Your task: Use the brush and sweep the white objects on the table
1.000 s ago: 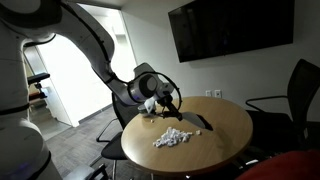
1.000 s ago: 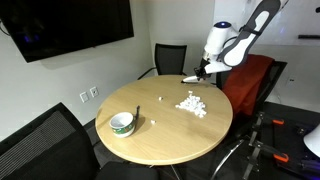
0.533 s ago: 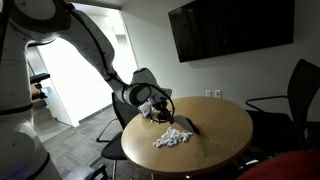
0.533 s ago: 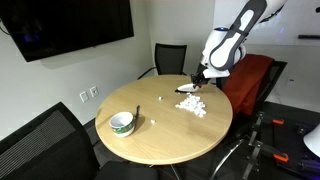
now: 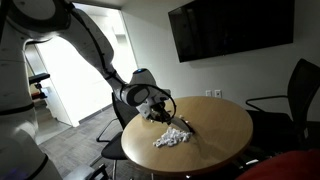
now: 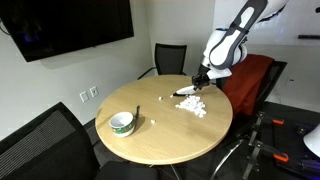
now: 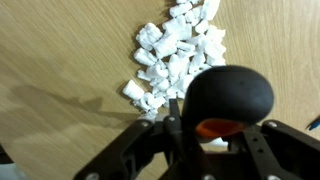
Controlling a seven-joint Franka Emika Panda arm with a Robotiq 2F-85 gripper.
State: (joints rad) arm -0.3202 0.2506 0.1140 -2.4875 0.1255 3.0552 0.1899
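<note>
Next, my gripper lifts the brush point(image 7: 228, 98) clear, carries it outward over the bare tabletop past the white pile, lowers and releases it, since that spot lies outward and below.
A pile of small white pieces point(image 5: 172, 137) lies on the round wooden table point(image 5: 225, 125); it also shows in the other exterior view point(image 6: 192, 105) and fills the top of the wrist view point(image 7: 175, 50). My gripper point(image 5: 160, 107) is shut on the white and black brush point(image 7: 228, 98), whose dark handle with an orange patch blocks the wrist view's lower middle. The brush's head point(image 6: 186, 91) rests low at the pile's edge. Several stray white pieces lie apart from the pile.
A green and white bowl point(image 6: 122, 122) stands near the table's far side from the arm. Black office chairs point(image 6: 168, 58) surround the table, one red-backed point(image 6: 255, 80). A wall screen point(image 5: 230, 28) hangs behind.
The gripper has come down and toward the pile with the brush over the last second; since half a second ago it has barely moved.
</note>
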